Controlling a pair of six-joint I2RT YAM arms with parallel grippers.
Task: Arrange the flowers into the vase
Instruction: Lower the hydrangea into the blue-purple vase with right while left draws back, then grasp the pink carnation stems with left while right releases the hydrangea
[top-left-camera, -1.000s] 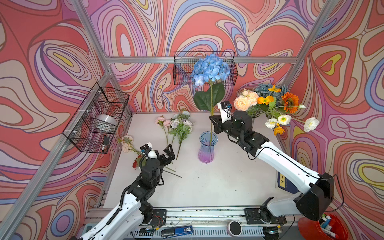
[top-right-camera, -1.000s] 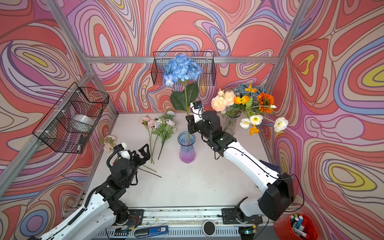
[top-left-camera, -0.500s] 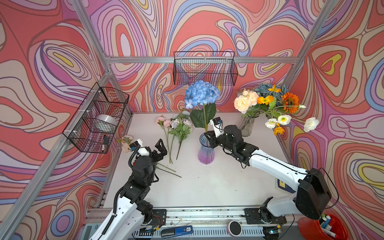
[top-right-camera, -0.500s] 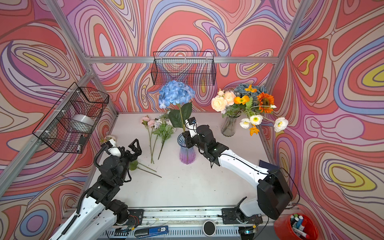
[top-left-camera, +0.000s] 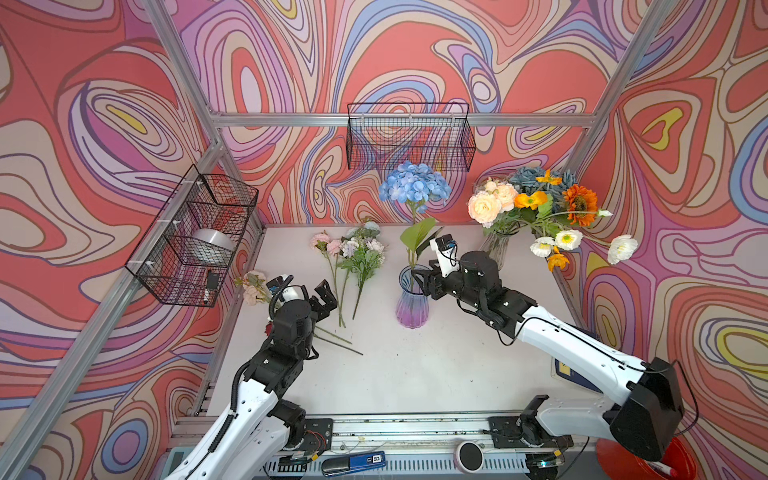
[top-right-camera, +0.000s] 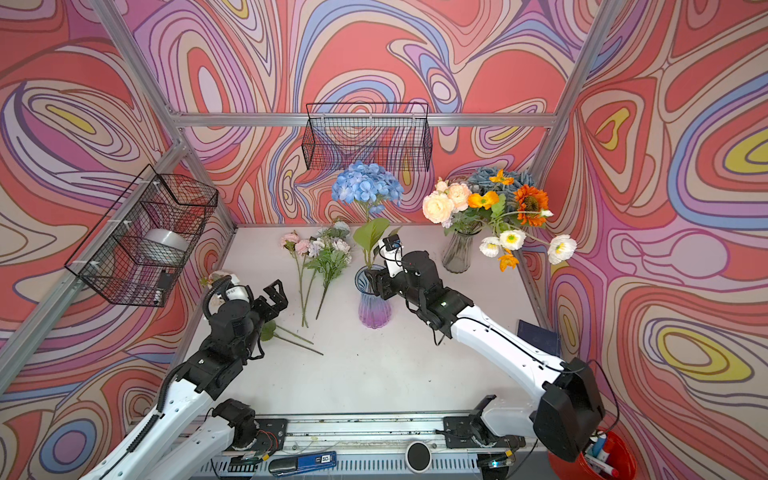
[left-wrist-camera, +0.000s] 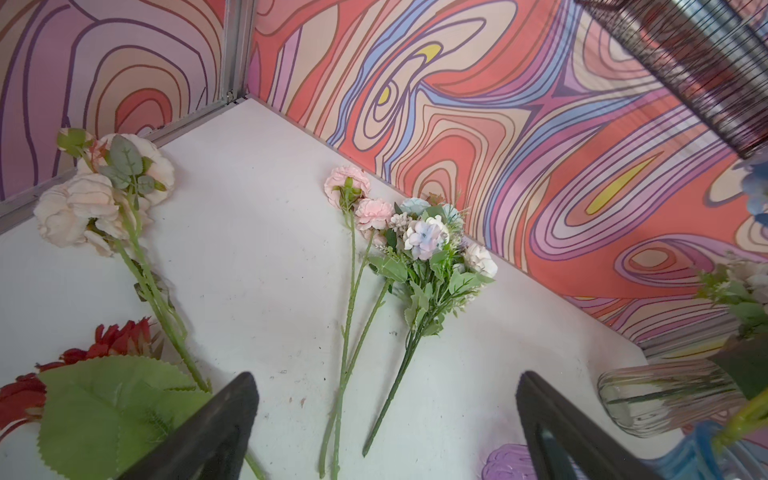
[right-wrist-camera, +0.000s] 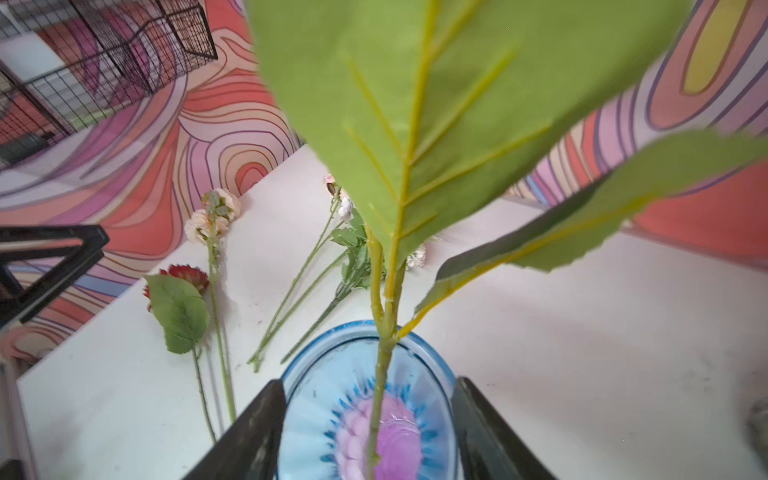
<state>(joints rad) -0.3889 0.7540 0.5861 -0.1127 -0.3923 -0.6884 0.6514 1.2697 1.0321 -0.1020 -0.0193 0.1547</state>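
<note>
My left gripper needs to move down and outward next, tilting toward the tabletop, onto the middle of the pink carnations' green stem (top-right-camera: 301, 289) (left-wrist-camera: 347, 332), because the stem is bare there, clear of leaves.
A blue-and-purple glass vase (top-left-camera: 410, 305) (top-right-camera: 374, 309) stands mid-table. A blue hydrangea (top-left-camera: 415, 185) (top-right-camera: 368, 187) stands upright in it, its stem (right-wrist-camera: 384, 365) running down into the mouth. My right gripper (top-left-camera: 423, 279) (top-right-camera: 377, 282) (right-wrist-camera: 368, 381) is open over the rim, its fingers on either side of the stem without touching it. More flowers lie flat to the left: pink carnations (top-left-camera: 326, 243) (left-wrist-camera: 353, 195), a lilac sprig (top-left-camera: 365, 251) (left-wrist-camera: 428, 239), a peach rose (top-left-camera: 254, 286) (left-wrist-camera: 91, 199) and a red flower (left-wrist-camera: 104, 340). My left gripper (top-left-camera: 327, 296) (top-right-camera: 277, 296) (left-wrist-camera: 384, 376) hovers open above the stems' lower ends.
A clear glass vase (top-left-camera: 496, 249) holding a full bouquet (top-left-camera: 536, 203) stands at the back right. Wire baskets hang on the back wall (top-left-camera: 409, 135) and the left wall (top-left-camera: 195, 237). A red bucket (top-left-camera: 669, 457) sits at the front right, off the table.
My right gripper brought the hydrangea down into the vase and opened, letting go of the stem. The left arm swung left, then came forward toward the lying stems.
</note>
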